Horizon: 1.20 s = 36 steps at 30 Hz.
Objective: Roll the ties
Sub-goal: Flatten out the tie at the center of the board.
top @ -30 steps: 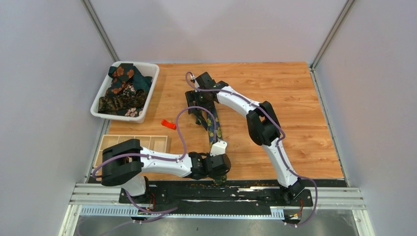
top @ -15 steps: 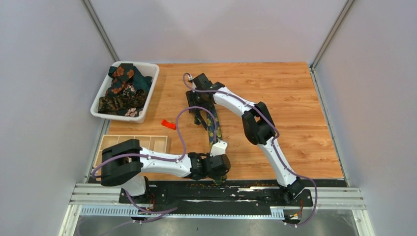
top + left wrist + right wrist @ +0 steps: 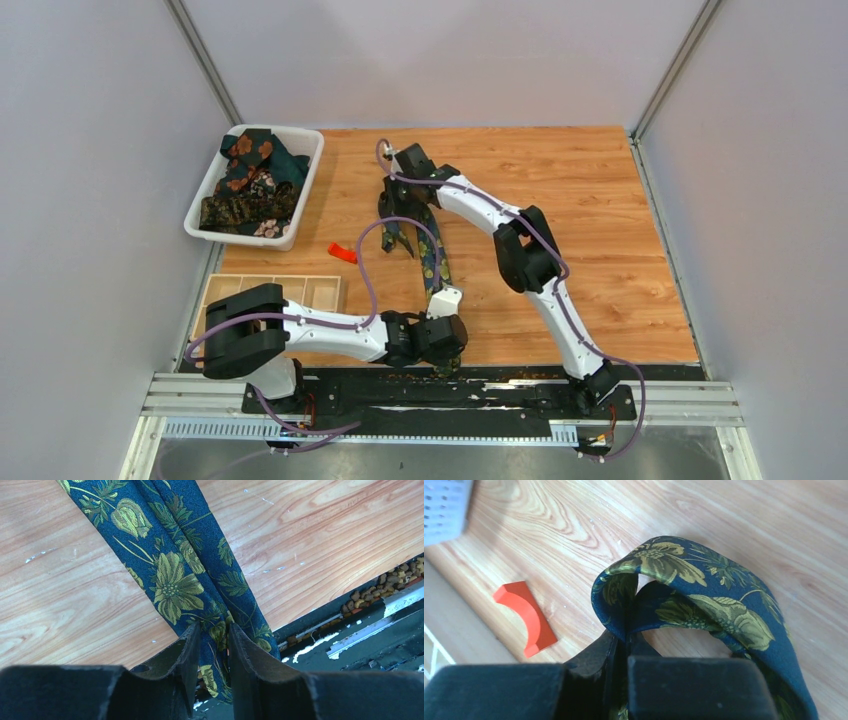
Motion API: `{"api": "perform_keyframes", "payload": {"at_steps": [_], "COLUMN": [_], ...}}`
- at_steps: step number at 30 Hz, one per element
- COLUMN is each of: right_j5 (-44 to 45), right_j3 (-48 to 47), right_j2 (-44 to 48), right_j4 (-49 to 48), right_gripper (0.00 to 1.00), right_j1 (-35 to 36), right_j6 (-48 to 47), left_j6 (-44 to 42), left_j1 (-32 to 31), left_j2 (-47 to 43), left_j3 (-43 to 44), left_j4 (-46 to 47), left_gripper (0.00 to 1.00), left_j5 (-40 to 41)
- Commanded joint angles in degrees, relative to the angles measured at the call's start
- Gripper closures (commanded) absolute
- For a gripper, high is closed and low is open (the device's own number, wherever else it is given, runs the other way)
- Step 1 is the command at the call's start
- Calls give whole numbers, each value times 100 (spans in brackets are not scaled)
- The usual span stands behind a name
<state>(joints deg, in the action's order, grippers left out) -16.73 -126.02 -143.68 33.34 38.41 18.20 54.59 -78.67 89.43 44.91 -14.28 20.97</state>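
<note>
The right gripper will pull the tie (image 3: 431, 256) outward and to the right in the top view and let it go on the bare far wood of the table, since the tie arches slackly.
A navy tie (image 3: 431, 256) with yellow-green flowers lies lengthwise on the wooden table, running from the far middle to the near edge. My left gripper (image 3: 446, 345) sits at the near edge. In the left wrist view this gripper (image 3: 214, 631) is shut on the tie (image 3: 175, 575), whose bunched near end hangs over the table's lip. My right gripper (image 3: 396, 203) is at the tie's far end. The right wrist view shows it (image 3: 626, 637) shut on the fabric, which arches up in a loop (image 3: 704, 595) above the wood.
A white bin (image 3: 308, 185) at the far left holds several dark green ties (image 3: 250, 180) with orange blooms. A small red plastic piece (image 3: 343, 252) (image 3: 526, 617) lies left of the tie. A wooden compartment tray (image 3: 270, 292) sits near the left arm.
My right gripper has closed on the tie's far end, and the fabric there now stands folded into a loop. The left gripper has not moved.
</note>
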Motion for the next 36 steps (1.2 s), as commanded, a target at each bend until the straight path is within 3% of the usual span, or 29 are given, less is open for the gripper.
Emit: {"api": "perform_keyframes", "payload": {"at_steps": [1,9,18,27,30,31,34,36], "right_j5": [-304,-849,-2048,-2192,-2212,-2216,-2243,-2191], "right_j3": [205,1638,1777,1602,1852,1919,2045,2103], "right_j2": [1098,2243,1824,1284,1121,1077,960,985], "right_j4": [-732,-2047,-2716,-2787,-3021,-3091,-3224,-3166], "right_gripper": [100,100,100,99,94,87,54,42], "right_j1": [-438,-1602,-2936,-3685,-3788,-3936,-4148,-4262], "right_j6": [468,1368,2338,2600,2873,2990,3169,3222], "left_j6": [-186,-578,-1132,-1455,-1535,-1538,-1520,-1490], "left_j1": [-40,-35,54,440,516,539,564,566], "left_j2": [199,218,818,946,1071,1115,1151,1124], "left_j3": [-108,325,1231,1205,1313,1352,1430,1392], "left_j4": [-703,-1294,-2105,-2079,-2151,-2184,-2282,-2303], "left_gripper": [64,63,62,61,61,61,61,60], "left_j5": [107,605,1183,1194,1211,1230,1314,1334]}}
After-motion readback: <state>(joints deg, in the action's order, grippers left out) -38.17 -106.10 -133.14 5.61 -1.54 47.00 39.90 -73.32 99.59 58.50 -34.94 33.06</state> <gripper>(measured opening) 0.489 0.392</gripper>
